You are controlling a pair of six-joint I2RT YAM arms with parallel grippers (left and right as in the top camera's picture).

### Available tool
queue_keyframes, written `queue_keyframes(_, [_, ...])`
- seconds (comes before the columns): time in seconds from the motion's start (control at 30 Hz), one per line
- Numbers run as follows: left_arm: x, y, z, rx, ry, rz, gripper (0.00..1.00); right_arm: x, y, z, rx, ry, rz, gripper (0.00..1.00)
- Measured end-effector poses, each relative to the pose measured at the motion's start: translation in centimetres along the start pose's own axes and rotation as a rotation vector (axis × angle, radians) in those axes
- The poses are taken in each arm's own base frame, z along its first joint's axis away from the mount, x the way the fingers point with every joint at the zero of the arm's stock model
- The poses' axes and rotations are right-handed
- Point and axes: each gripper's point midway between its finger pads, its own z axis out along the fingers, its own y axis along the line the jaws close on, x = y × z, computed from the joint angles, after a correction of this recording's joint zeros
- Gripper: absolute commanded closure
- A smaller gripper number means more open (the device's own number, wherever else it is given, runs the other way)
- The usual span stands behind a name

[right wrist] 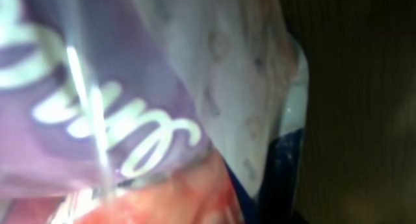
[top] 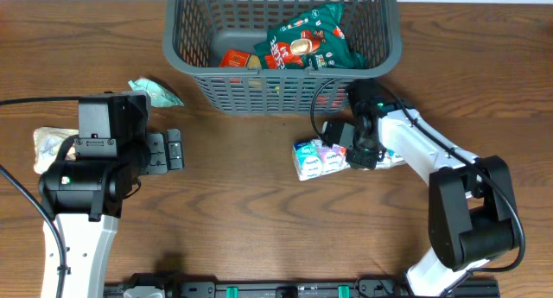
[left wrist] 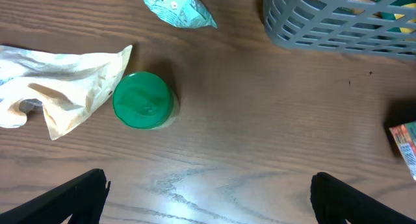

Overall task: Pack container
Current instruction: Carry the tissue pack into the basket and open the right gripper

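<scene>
The basket's emptier end is outward, to the left in the overhead view. My right gripper should next lift the tissue pack over the basket's rim and let it go.
The container, a dark grey lattice basket, stands at the back centre and holds a green snack bag and an orange packet; its corner also shows in the left wrist view. In front of it lies a multi-coloured tissue pack. My right gripper sits on the pack's middle. The pack fills the right wrist view and hides the fingers. My left gripper hangs open over bare wood at the left.
A green-lidded jar, a cream crumpled bag and a teal packet lie on the table's left side. The pack's edge shows at the right of the left wrist view.
</scene>
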Motion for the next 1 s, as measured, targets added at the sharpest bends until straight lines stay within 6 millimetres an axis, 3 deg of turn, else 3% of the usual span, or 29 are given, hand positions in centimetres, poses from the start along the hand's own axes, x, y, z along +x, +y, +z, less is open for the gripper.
queue_keyframes(0.17, [0.0, 0.0, 0.0, 0.0, 0.0, 0.0, 0.02, -1.1, 0.7, -0.9, 0.033, -0.001, 0.027, 0.99])
queue_keyframes(0.5, [0.0, 0.0, 0.0, 0.0, 0.0, 0.0, 0.01, -2.6, 0.1, -8.2, 0.236, -0.109, 0.071, 0.99])
queue_keyframes(0.77, [0.0, 0.0, 0.0, 0.0, 0.0, 0.0, 0.02, -2.6, -0.5, -13.0, 0.318, -0.243, 0.339, 0.99])
queue_keyframes(1.0, [0.0, 0.0, 0.0, 0.0, 0.0, 0.0, 0.01, -4.1, -3.5, -23.1, 0.435, -0.464, 0.582, 0.99])
